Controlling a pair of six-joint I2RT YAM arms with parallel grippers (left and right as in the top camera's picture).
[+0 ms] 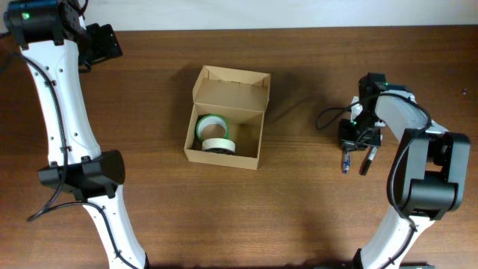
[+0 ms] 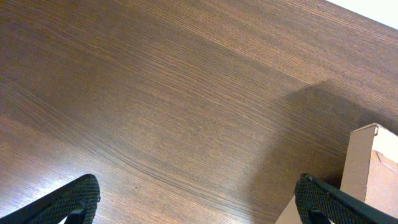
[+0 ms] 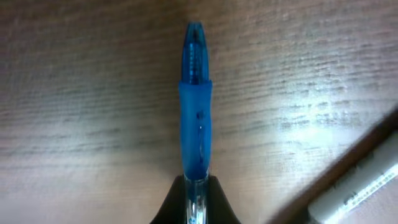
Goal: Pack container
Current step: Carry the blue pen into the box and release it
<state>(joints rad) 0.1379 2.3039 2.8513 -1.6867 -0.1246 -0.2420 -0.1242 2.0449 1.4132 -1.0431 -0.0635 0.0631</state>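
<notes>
My right gripper rises next and carries the blue pen toward the container. Then it turns, lowers the pen inside the container's near side (image 1: pixel 220 155) and releases it, since the container's lid stands raised.
The brown cardboard container (image 1: pixel 224 149) stands open mid-table, its flap lid raised at the back. Inside lie a green tape roll (image 1: pixel 211 125) and a white tape roll (image 1: pixel 219 144). A corner of the container shows at the right of the left wrist view (image 2: pixel 373 168). My left gripper (image 2: pixel 199 202) is open and empty over bare wood at the far left back. My right gripper (image 3: pixel 196 199) is shut on a blue pen (image 3: pixel 195 106), low over the table to the right of the container (image 1: pixel 346 161).
A black and white marker (image 1: pixel 367 161) lies beside the blue pen, and it also shows at the right edge of the right wrist view (image 3: pixel 360 186). A black cable (image 1: pixel 328 116) loops left of the right wrist.
</notes>
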